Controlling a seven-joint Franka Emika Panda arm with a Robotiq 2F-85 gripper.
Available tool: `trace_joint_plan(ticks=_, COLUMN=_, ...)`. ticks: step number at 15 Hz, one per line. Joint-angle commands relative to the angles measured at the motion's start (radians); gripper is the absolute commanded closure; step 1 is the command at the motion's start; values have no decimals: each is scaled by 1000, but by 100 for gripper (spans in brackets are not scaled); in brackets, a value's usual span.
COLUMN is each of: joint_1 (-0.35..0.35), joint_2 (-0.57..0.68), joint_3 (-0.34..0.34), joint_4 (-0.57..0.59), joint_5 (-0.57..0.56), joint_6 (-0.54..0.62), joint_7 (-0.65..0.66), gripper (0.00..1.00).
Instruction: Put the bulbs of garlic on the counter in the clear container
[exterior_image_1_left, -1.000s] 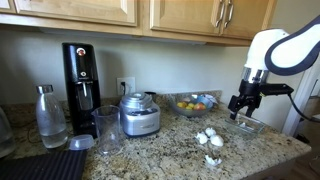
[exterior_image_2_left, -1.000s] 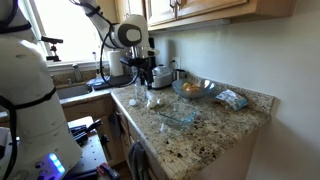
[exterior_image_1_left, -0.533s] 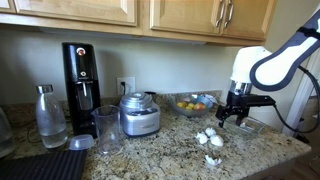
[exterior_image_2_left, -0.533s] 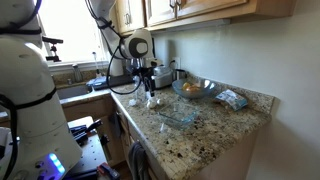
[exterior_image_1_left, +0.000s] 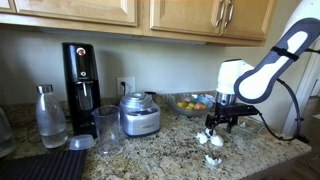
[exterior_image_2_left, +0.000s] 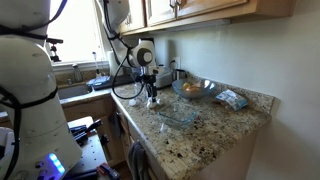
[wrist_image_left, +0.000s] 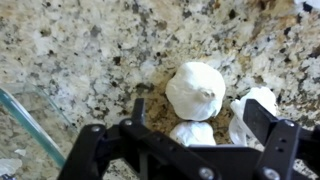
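Observation:
I need to lower my gripper next toward the large white bulb (wrist_image_left: 196, 91) until its fingers are on both sides of it.
Several white garlic bulbs (exterior_image_1_left: 214, 143) lie on the speckled granite counter (exterior_image_1_left: 170, 155). In the wrist view three show: a large one (wrist_image_left: 195, 88), one below it (wrist_image_left: 193, 133) and one to the right (wrist_image_left: 255, 112). My gripper (wrist_image_left: 200, 125) is open, low over the bulbs, its fingers either side of the lower one. It shows in both exterior views (exterior_image_1_left: 215, 124) (exterior_image_2_left: 152, 99). The clear container (exterior_image_2_left: 178, 113) sits on the counter just beyond the bulbs. Its rim shows at the wrist view's left edge (wrist_image_left: 28, 128).
A round glass bowl of fruit (exterior_image_1_left: 190, 103) stands behind the bulbs. A silver appliance (exterior_image_1_left: 139, 115), tall clear cup (exterior_image_1_left: 107, 130), black soda maker (exterior_image_1_left: 80, 78) and bottle (exterior_image_1_left: 50, 118) stand along the counter. A packet (exterior_image_2_left: 232, 99) lies near the corner.
My arm has swung from above the clear container over to the garlic bulbs and come down low over them. The gripper stays open. The bulbs have not moved.

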Motion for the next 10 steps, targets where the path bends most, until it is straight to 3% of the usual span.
trace_joint_plan(ticks=1, joint_1=56, joint_2=56, joint_3=-51, joint_4=48, joint_5=-1, joint_6=-5, joint_7=38, gripper=0)
trace_joint_plan(ticks=10, joint_1=45, joint_2=88, joint_3=-67, joint_4=35, joint_5=76, joint_6=12, joint_7=1, gripper=0)
